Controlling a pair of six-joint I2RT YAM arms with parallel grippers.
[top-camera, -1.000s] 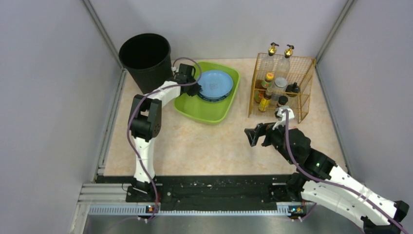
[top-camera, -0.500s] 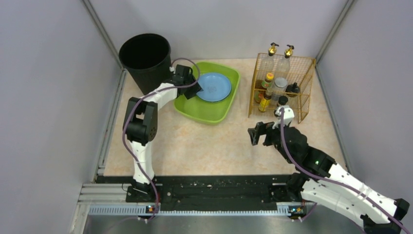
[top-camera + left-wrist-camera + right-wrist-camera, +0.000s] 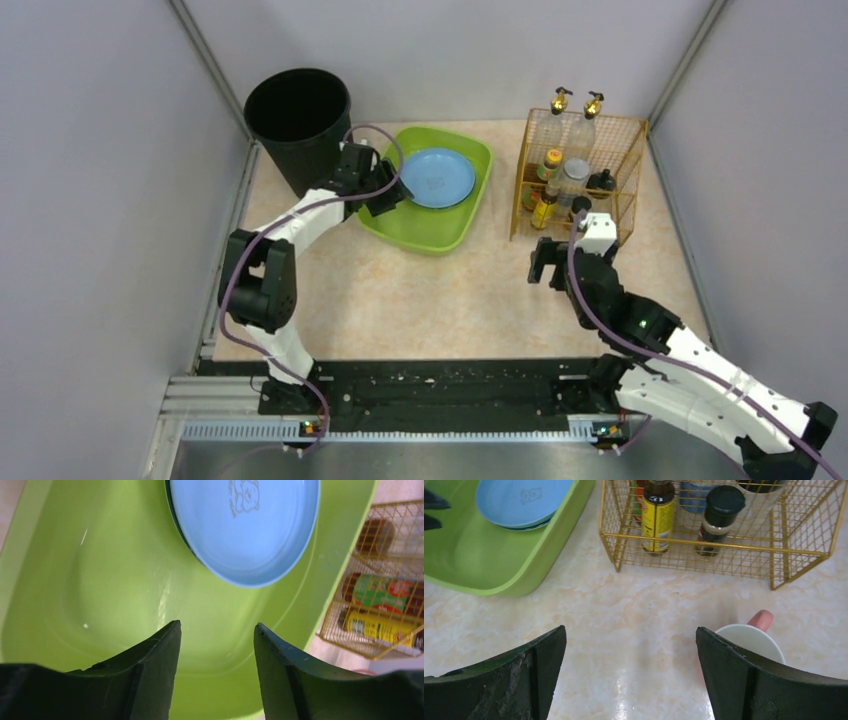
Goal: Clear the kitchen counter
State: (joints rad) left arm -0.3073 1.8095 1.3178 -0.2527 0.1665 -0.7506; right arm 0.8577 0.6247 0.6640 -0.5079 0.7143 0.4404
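Observation:
The mug is below my right gripper, beyond the finger on the right in the wrist view, so my right gripper will move down toward that side onto the mug's rim (image 3: 721, 628).
The kitchen counter (image 3: 420, 290) is a pale marbled top. At its back stands a green tray (image 3: 430, 235) holding a blue plate (image 3: 438, 177), which lies on a darker dish. My left gripper (image 3: 392, 200) hovers over the tray's left part, a short way from the plate (image 3: 245, 530). In the left wrist view it (image 3: 216, 625) is open with only green tray between its fingers. My right gripper (image 3: 545, 262) is open wide above bare counter (image 3: 630, 629). A pink mug with a white inside (image 3: 751, 640) stands just beyond its right finger, partly hidden by it.
A black bin (image 3: 298, 115) stands at the back left, beside the tray. A gold wire rack (image 3: 580, 180) of bottles and jars stands at the back right, close to the mug. A black rail strip (image 3: 430, 385) runs along the near edge.
The left gripper opened and let go of the blue plate, which now lies flat in the tray, then drew back to the left. The right gripper swung right toward the rack.

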